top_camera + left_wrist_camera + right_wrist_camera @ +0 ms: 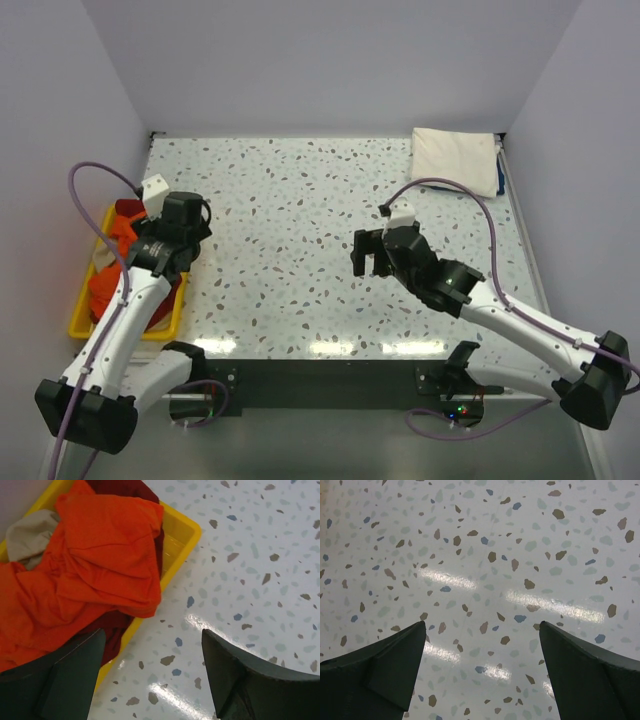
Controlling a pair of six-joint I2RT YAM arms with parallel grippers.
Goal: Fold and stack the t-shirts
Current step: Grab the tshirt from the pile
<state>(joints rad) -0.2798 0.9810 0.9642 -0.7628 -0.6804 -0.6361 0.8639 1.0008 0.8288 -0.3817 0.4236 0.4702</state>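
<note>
My left gripper lowers toward the wall beside the tray next, as the bunched orange fold (pixel 123 598) lies below it on that side while one finger overhangs bare table.
A crumpled bright orange t-shirt (pixel 105 550) lies heaped in the yellow tray (pixel 182 530), over a dark red one (pixel 125 487) and beside a beige one (pixel 30 537). A folded cream-white t-shirt (pixel 456 158) rests at the table's far right corner. My left gripper (pixel 152 645) hovers open over the tray's right edge, one finger above the cloth and the other above bare table, with nothing held. Over the speckled table at mid right, my right gripper (pixel 482 630) is open and empty.
The yellow tray (pixel 82 318) sits at the table's left edge, against the wall. White walls close in the left, back and right sides. Purple cables loop from both arms. The speckled tabletop (pixel 290 230) lies between the grippers.
</note>
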